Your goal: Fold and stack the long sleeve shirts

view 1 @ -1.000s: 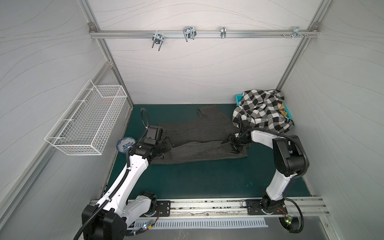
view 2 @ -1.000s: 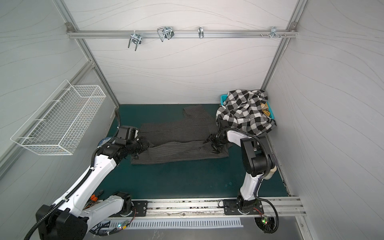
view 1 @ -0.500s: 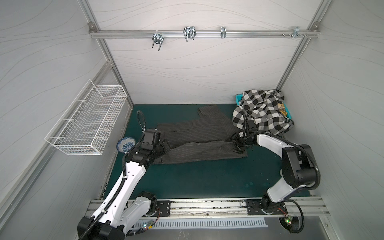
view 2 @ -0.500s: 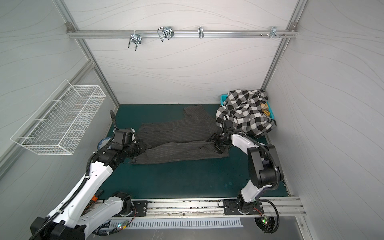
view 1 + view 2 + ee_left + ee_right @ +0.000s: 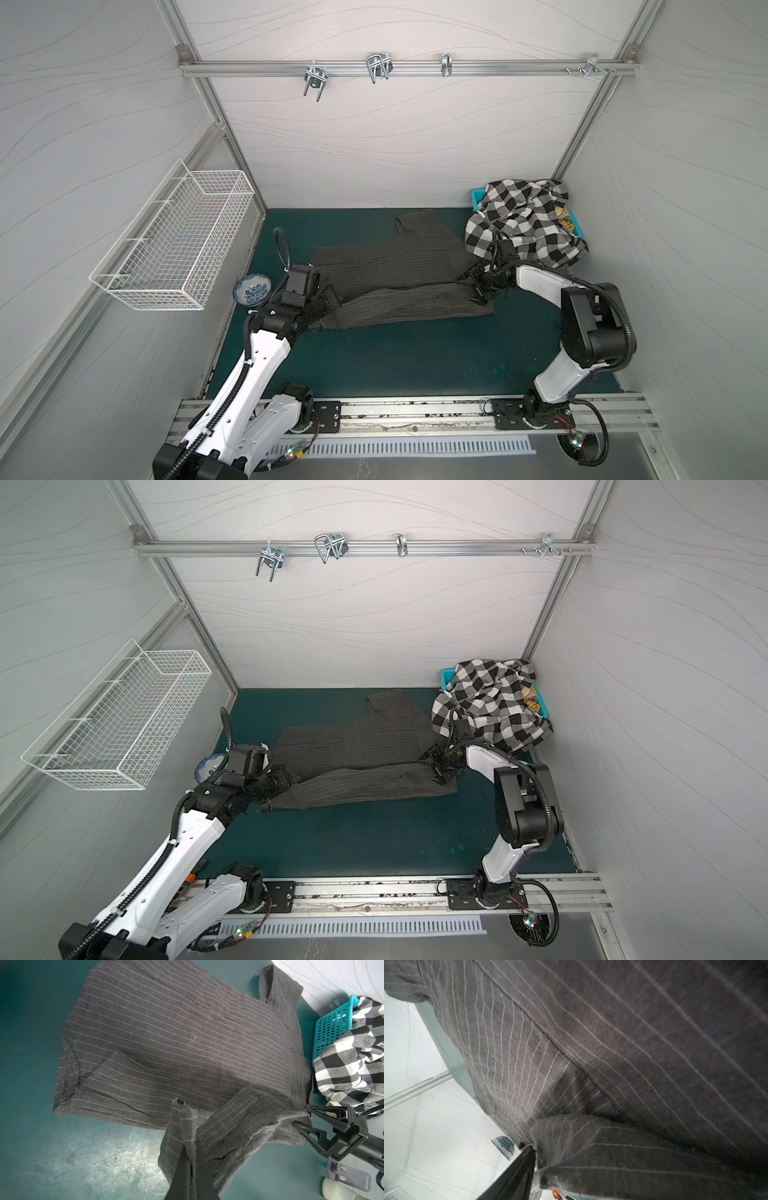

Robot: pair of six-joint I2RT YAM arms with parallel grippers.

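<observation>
The left gripper will next lower the held cloth toward the middle of the shirt's edge on the bowl side and let go of it, because the cloth is still held up and not yet lying flat.
The dark pinstriped long sleeve shirt (image 5: 399, 270) (image 5: 353, 750) lies spread across the green mat, its near half folded up over itself. My left gripper (image 5: 332, 299) (image 5: 184, 1107) is shut on the shirt's left end, with cloth wrapped round the fingertips. At the right end, my right gripper (image 5: 478, 286) (image 5: 301, 1115) stands open, its jaws either side of the shirt's frayed corner. In the right wrist view one finger (image 5: 517, 1169) shows beside the cloth (image 5: 612, 1043); the other is hidden. The black-and-white checked shirt (image 5: 523, 220) (image 5: 342, 1064) is heaped over the basket at back right.
A teal plastic basket (image 5: 478, 195) (image 5: 330, 1028) sits under the checked shirt in the back right corner. A blue-patterned bowl (image 5: 252, 287) (image 5: 504, 1145) stands by the left wall. A white wire basket (image 5: 174, 241) hangs on that wall.
My right arm's elbow has swung outward and settled, and its jaws have narrowed a little round the shirt's corner. My left gripper keeps its hold with a slight shift.
</observation>
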